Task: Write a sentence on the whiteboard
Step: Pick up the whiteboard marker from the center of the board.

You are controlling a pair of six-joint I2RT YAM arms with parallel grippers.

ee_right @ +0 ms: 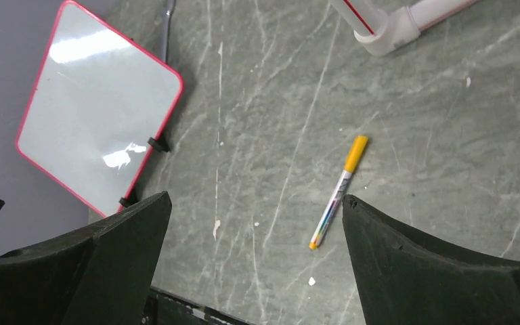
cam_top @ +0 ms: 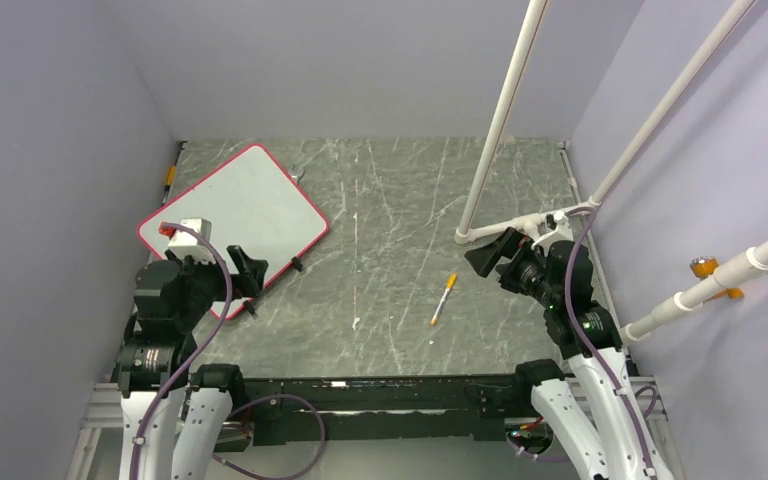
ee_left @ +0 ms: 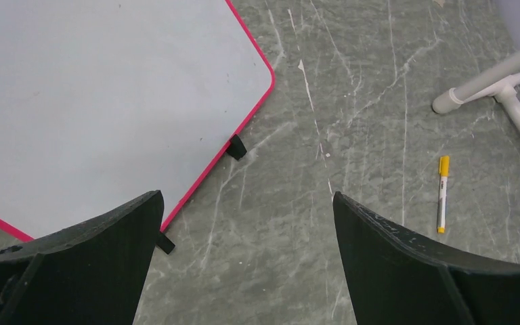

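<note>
The right gripper shifts to the left in the top view, lowers and turns to straddle the marker's white body (cam_top: pixel 440 307) (ee_right: pixel 328 214) next, since it lies at an angle to the fingers.
The whiteboard (cam_top: pixel 235 215) lies flat and turned at an angle at the back left of the table, with a red-pink frame and small black clips (ee_left: pixel 236 147) on its edge. Its face is blank; no sentence shows on it. It also shows in the left wrist view (ee_left: pixel 95 101) and the right wrist view (ee_right: pixel 95 128). A marker (cam_top: pixel 443 299) with an orange cap lies loose on the table right of centre, seen also by the wrist cameras (ee_left: pixel 442 193) (ee_right: pixel 338 193). My left gripper (cam_top: pixel 248 285) (ee_left: pixel 247 203) is open and empty at the board's near edge. My right gripper (cam_top: pixel 490 258) (ee_right: pixel 257 200) is open and empty, just right of the marker.
A white pipe frame (cam_top: pixel 500 120) rises from a foot (cam_top: pixel 465 235) at the back right, close to my right gripper. A small white and red part (cam_top: pixel 185 228) sits on my left arm, above the board. Purple walls close in the table on three sides.
</note>
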